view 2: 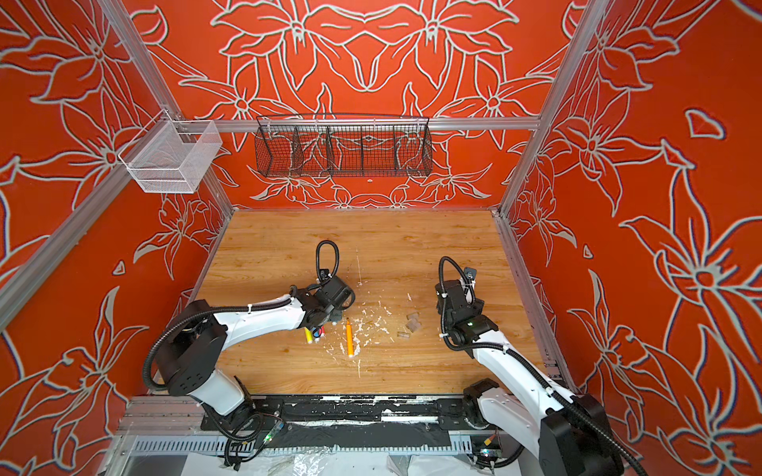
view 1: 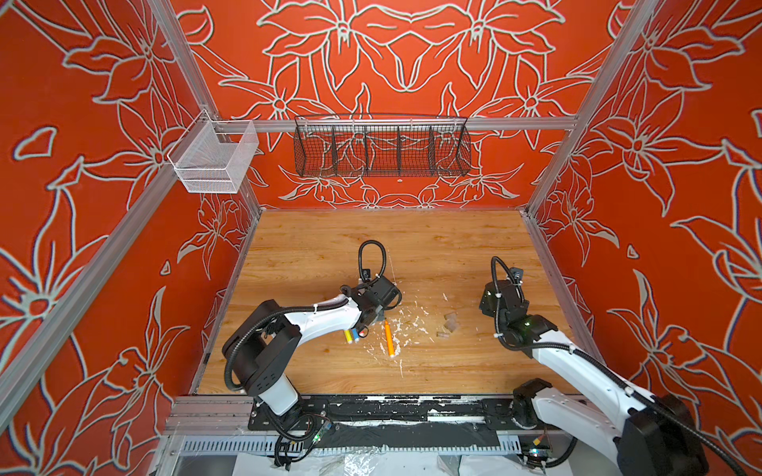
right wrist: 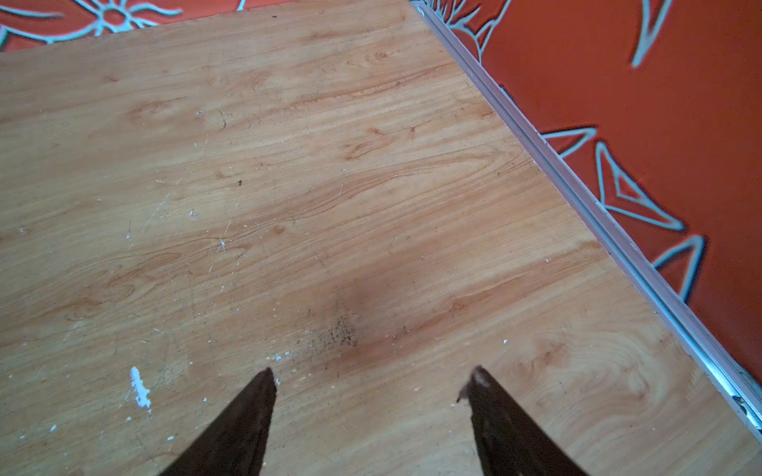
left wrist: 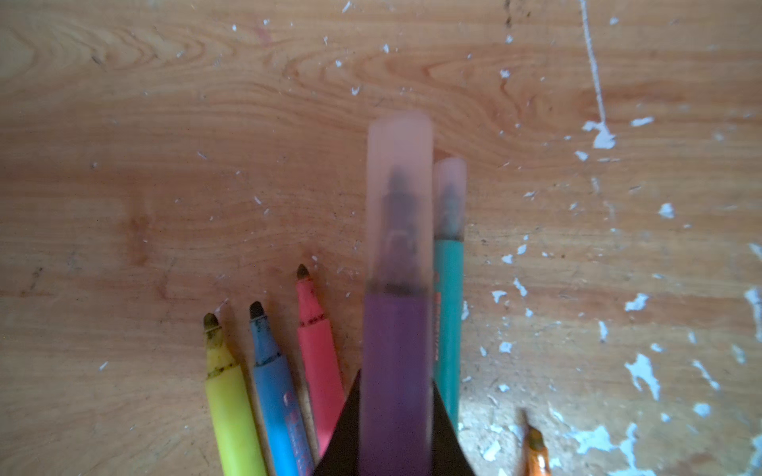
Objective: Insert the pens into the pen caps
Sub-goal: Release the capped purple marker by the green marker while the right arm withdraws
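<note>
A clear cap already covers the purple pen's tip, so my left gripper lowers the pen onto the wood between the pink (left wrist: pixel 319 362) and teal pens next. It then releases the pen there.
My left gripper (left wrist: pixel 396 377) is shut on a purple pen (left wrist: pixel 396 350) that wears a clear cap (left wrist: pixel 399 198) over its tip. Beside it on the wood lies a teal pen (left wrist: pixel 448 321), also capped (left wrist: pixel 449 198). Yellow (left wrist: pixel 231 404), blue (left wrist: pixel 276 395) and pink (left wrist: pixel 319 362) pens lie uncapped in a row next to the gripper. An orange pen (view 1: pixel 389 338) lies alone to the right of them. Three loose pen caps (view 1: pixel 450 317) (view 1: pixel 452 327) (view 1: pixel 442 335) sit between the arms. My right gripper (right wrist: pixel 373 381) hangs open over bare wood, holding nothing.
White flecks of debris (view 1: pixel 406 325) are scattered round the orange pen. A black wire basket (view 1: pixel 381 148) hangs on the back rail and a white mesh basket (view 1: pixel 214 158) on the left side rail. The table's metal edge rail (right wrist: pixel 577 193) runs close to the right gripper.
</note>
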Robot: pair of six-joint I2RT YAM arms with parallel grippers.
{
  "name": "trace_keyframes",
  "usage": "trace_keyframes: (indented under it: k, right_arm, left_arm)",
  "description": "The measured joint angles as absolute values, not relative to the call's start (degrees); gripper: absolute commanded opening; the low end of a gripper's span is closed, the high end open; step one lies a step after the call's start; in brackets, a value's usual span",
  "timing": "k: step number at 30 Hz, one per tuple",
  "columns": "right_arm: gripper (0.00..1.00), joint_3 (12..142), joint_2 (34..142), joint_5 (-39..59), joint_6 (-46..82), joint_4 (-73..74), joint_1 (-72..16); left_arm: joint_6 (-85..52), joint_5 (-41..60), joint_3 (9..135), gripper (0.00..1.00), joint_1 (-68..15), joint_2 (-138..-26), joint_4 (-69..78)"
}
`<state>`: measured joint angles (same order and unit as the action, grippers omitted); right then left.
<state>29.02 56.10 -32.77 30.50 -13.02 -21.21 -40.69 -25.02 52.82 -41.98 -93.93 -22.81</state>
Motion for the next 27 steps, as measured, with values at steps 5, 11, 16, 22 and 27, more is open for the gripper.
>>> trace_keyframes:
  k: [5, 11, 16, 22, 27]
  right_arm:
    - [0.76, 28.73, 53.34, -32.73, 30.50, -12.43, -21.21]
    - [0.76, 27.79, 51.62, -32.69, 30.50, -11.92, -21.21]
    - [0.76, 27.68, 51.62, -32.49, 30.50, -11.92, -21.21]
    - [0.77, 27.68, 51.68, -32.47, 30.50, -11.92, -21.21]
    - [0.76, 27.68, 52.47, -32.47, 30.59, -11.86, -21.21]
  left_arm:
    - [-40.69, -23.88, 52.82, 0.00, -41.47, -96.66, -22.15]
    - [-40.69, -22.83, 52.82, 0.17, -41.19, -97.25, -21.47]
    - [-40.38, -22.61, 52.95, 0.29, -41.19, -97.25, -21.32]
    - [-40.05, -22.61, 53.60, 0.33, -41.19, -97.23, -21.56]
    - [-40.07, -22.57, 54.63, 0.33, -41.19, -95.72, -22.85]
